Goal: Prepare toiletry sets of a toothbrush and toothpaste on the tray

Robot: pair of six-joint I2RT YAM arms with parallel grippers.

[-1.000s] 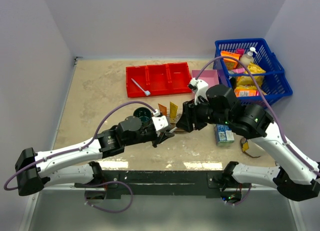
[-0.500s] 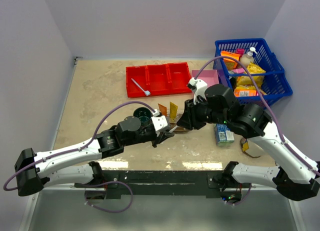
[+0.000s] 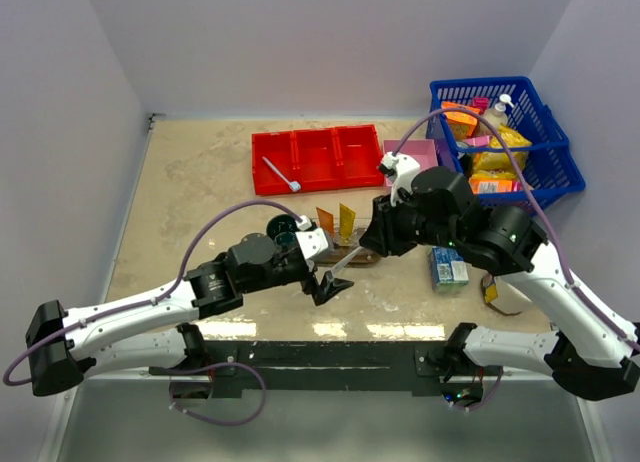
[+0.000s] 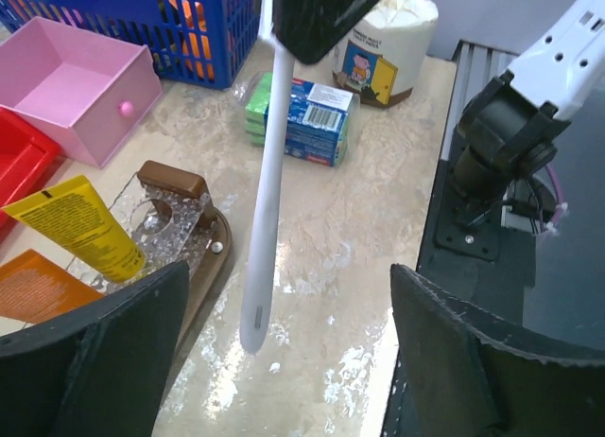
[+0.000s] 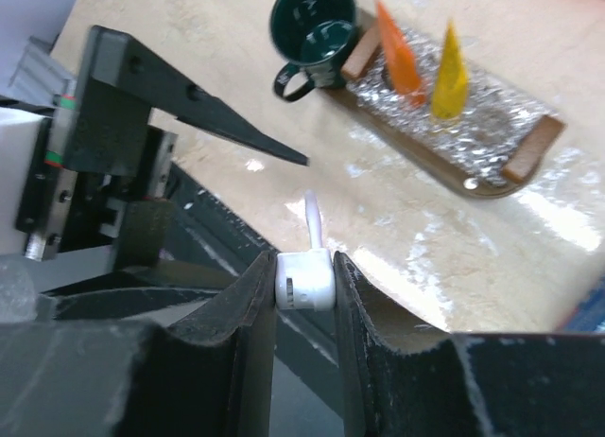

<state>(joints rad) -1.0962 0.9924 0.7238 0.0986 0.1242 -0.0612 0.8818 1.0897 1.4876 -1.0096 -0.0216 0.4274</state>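
My right gripper carries the toothbrush outward next, lowers its handle into the empty hole point(image 5: 487, 130) beside the yellow toothpaste and releases it. The hole lies outward and below.
My right gripper point(image 5: 304, 267) is shut on the head end of a white toothbrush point(image 4: 269, 172). The brush hangs down from it over the table beside the brown tray point(image 4: 203, 257). My left gripper point(image 4: 288, 309) stands open just below the handle's tip, with its fingers point(image 4: 95, 352) wide apart and touching nothing. On the tray's crinkled clear holder stand the yellow toothpaste point(image 4: 80, 224) and the orange toothpaste point(image 4: 38, 286). From above, the right gripper point(image 3: 372, 244) and left gripper point(image 3: 325, 284) cover most of the tray point(image 3: 357, 258). Another toothbrush point(image 3: 275, 172) lies in the red bin point(image 3: 320, 157).
A dark green mug point(image 3: 285, 229) stands at the tray's left end. A pink box point(image 3: 415, 157) and a blue basket point(image 3: 510, 142) of goods sit at the back right. A blue-green carton point(image 3: 450, 270) lies right of the tray, with a white tub point(image 4: 392, 44) to its right.
My left gripper has opened, let go of the toothbrush and stayed close to its handle. The right gripper has closed on the brush's head and now holds it alone.
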